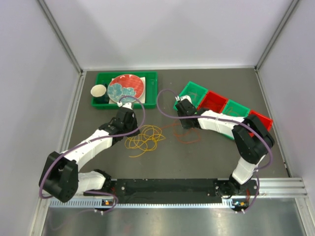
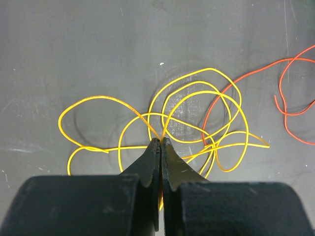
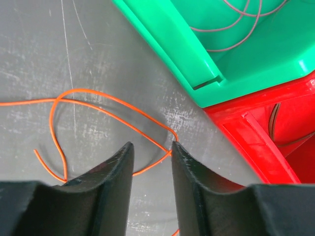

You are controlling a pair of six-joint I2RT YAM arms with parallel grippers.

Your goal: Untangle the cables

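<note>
I will move my right gripper slightly toward the bins first, then down to close, to get over that crossing [image 3: 170,152], because the parts of the orange-red cable cross against one finger.
A tangle of yellow cable loops [image 1: 145,137] lies mid-table, and it fills the left wrist view [image 2: 197,105]. My left gripper [image 1: 134,130] is at its left edge, and its jaws [image 2: 161,141] are shut on a yellow strand at the tips. An orange-red cable [image 1: 186,132] lies to the right; one of its loops [image 2: 219,101] overlaps the yellow tangle. My right gripper [image 1: 184,120] is open low over the table, with a strand of the orange cable [image 3: 98,110] running between its fingers [image 3: 150,153].
A row of green [image 1: 193,91] and red [image 1: 212,101] bins stands at the right, close to my right gripper. The green bin [image 3: 256,54] holds a thin maroon cable and the red bin [image 3: 256,132] a dark one. A green tray [image 1: 125,74] with a plate and a cup stands at the back left.
</note>
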